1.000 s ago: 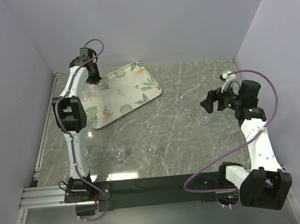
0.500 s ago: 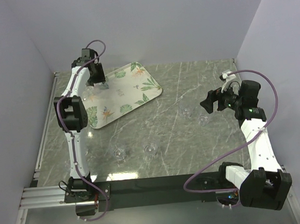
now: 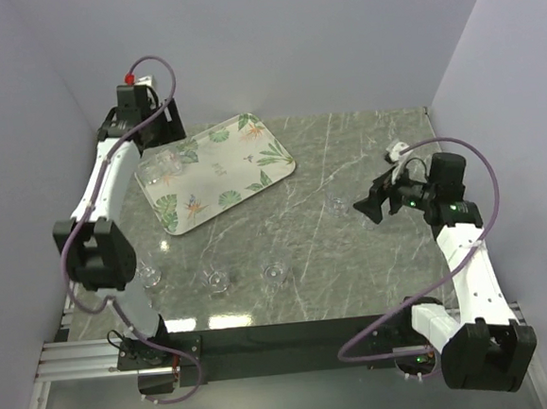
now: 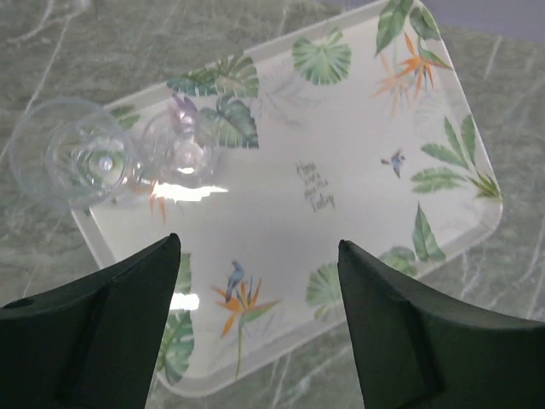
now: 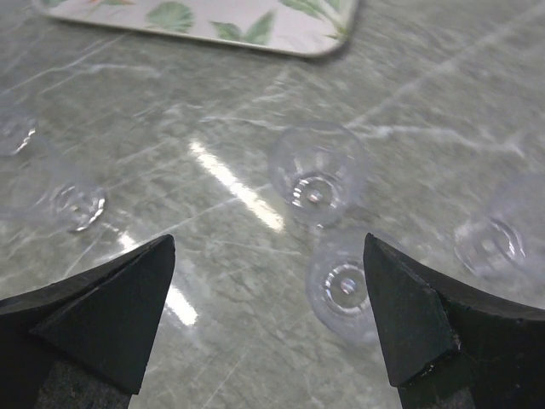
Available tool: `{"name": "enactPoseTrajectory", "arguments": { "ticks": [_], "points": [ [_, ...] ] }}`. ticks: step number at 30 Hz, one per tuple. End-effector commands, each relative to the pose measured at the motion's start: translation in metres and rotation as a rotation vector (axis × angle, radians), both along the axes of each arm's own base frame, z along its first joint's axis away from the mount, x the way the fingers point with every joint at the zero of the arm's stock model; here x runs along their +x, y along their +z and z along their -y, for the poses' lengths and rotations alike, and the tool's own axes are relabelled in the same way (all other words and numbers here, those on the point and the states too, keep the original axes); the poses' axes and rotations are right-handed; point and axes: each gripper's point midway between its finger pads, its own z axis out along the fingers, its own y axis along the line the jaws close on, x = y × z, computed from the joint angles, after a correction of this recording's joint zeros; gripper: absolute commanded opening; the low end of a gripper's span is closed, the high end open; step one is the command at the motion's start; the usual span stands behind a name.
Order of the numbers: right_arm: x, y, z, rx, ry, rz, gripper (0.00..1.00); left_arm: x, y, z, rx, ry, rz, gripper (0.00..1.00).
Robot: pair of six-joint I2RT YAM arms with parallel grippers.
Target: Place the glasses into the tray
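Note:
I will next move my right gripper back, to the left in the top view, and down onto the middle-front glass's far rim, since the glass is still outside the tray [image 3: 219, 176].
The leaf-printed tray [image 3: 219, 176] [image 4: 358, 145] lies at the back left of the table. Two clear glasses stand at its left corner, one [image 4: 179, 152] [image 3: 170, 162] inside and one [image 4: 78, 155] [image 3: 154, 173] right at the rim. My left gripper [image 3: 165, 130] [image 4: 257, 247] hovers above the tray, open and empty. Two more glasses [image 5: 317, 175] [image 5: 347, 285] stand on the marble just ahead of my right gripper [image 3: 370, 206] [image 5: 268, 243], which is open and empty above the table. Another glass [image 5: 494, 240] is to its right.
Loose glasses stand near the front of the table [image 3: 149, 273] [image 3: 218, 282] [image 3: 275, 275]. Grey walls close in the left, back and right sides. A black rail [image 3: 294, 340] runs along the near edge.
My left gripper has opened, let go of a glass in the tray's corner and lifted back and left. My right gripper has shifted slightly left towards the glasses.

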Motion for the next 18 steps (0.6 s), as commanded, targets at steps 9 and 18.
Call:
{"name": "enactPoseTrajectory", "arguments": {
  "ticks": [9,18],
  "points": [
    [-0.049,0.005,-0.102,-0.215,0.497,0.036,0.98,-0.111,0.069,-0.06,-0.087,0.145,0.367,0.99],
    [-0.08,0.001,-0.158,-0.342,0.796,0.053,0.99,-0.184,0.061,-0.066,-0.023,0.177,0.488,1.0]
  ]
}}
